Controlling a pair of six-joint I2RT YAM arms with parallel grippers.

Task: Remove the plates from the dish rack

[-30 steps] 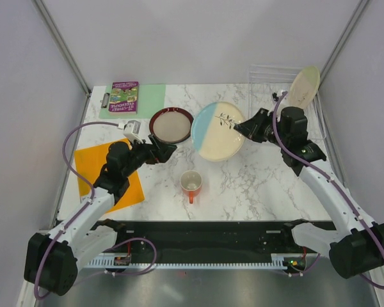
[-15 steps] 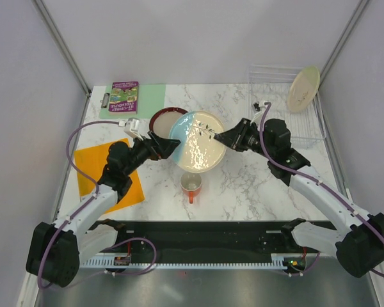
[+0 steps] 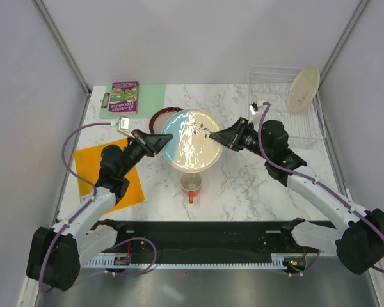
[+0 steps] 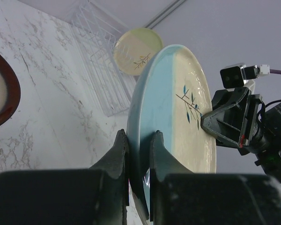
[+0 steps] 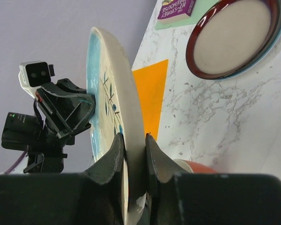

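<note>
The held plate goes outward and down with my left gripper next, for release on the maroon-rimmed plate (image 3: 161, 117), which lies flat below and outward of the gripper.
A blue-and-cream plate with a sprig (image 3: 191, 142) (image 4: 178, 112) (image 5: 124, 89) hangs tilted above the middle of the table. My left gripper (image 3: 160, 137) (image 4: 138, 137) is shut on its left rim. Opposite it, my right gripper (image 3: 212, 134) (image 5: 134, 138) is shut on the right rim. Under the held plate a maroon-rimmed plate (image 3: 161, 117) (image 5: 234, 35) lies flat on the marble, partly covered in the top view. In the dish rack (image 3: 275, 80) (image 4: 98, 70) at the back right a pale yellow plate (image 3: 303, 89) (image 4: 138, 50) stands on edge.
An orange-red mug (image 3: 191, 185) stands just in front of the held plate. An orange mat (image 3: 99, 173) lies under the left arm. At the back left lies a green mat (image 3: 150, 96) with a purple book (image 3: 123, 96) on it. Grey walls close both sides.
The right arm has carried the blue-and-cream plate a little leftward above the middle of the table, to the left gripper. The left gripper rose to meet it and shut on its left rim.
</note>
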